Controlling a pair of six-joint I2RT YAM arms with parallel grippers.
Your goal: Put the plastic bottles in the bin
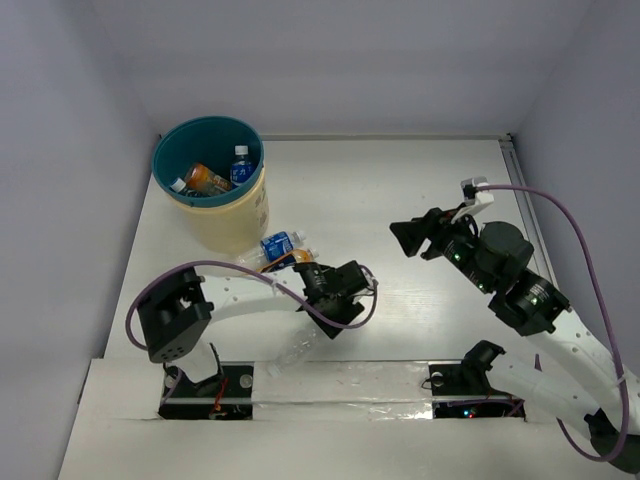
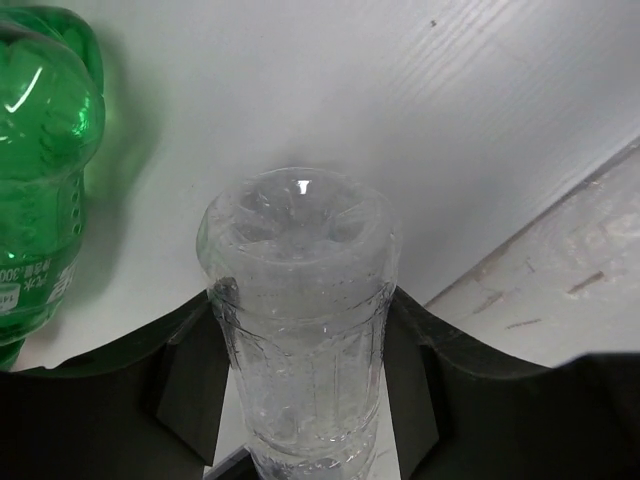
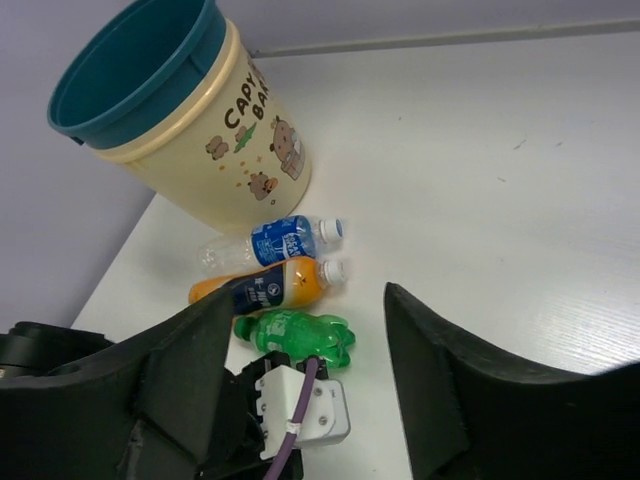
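Note:
Next, my left gripper lifts and swings outward over the bin's teal opening, then releases the clear crinkled bottle (image 2: 300, 300), since other bottles already lie inside.
My left gripper (image 1: 318, 318) (image 2: 300, 312) is shut on a clear crinkled bottle (image 2: 300, 300), its base facing the camera; the bottle shows near the table's front edge (image 1: 297, 347). A green bottle (image 2: 40, 170) (image 3: 295, 335) lies just beside it. A blue-labelled bottle (image 1: 280, 245) (image 3: 282, 240) and an orange bottle (image 1: 297, 258) (image 3: 270, 285) lie at the foot of the bin (image 1: 232, 222) (image 3: 180, 130). The bin holds an orange bottle (image 1: 207, 178) and a blue-labelled one (image 1: 241, 170). My right gripper (image 1: 410, 238) (image 3: 320, 350) is open and empty, at mid-table.
The bin is teal inside with a cream wall and stands at the far left by the wall. A raised white strip (image 1: 340, 385) runs along the table's front edge (image 2: 560, 280). Walls close the table on three sides.

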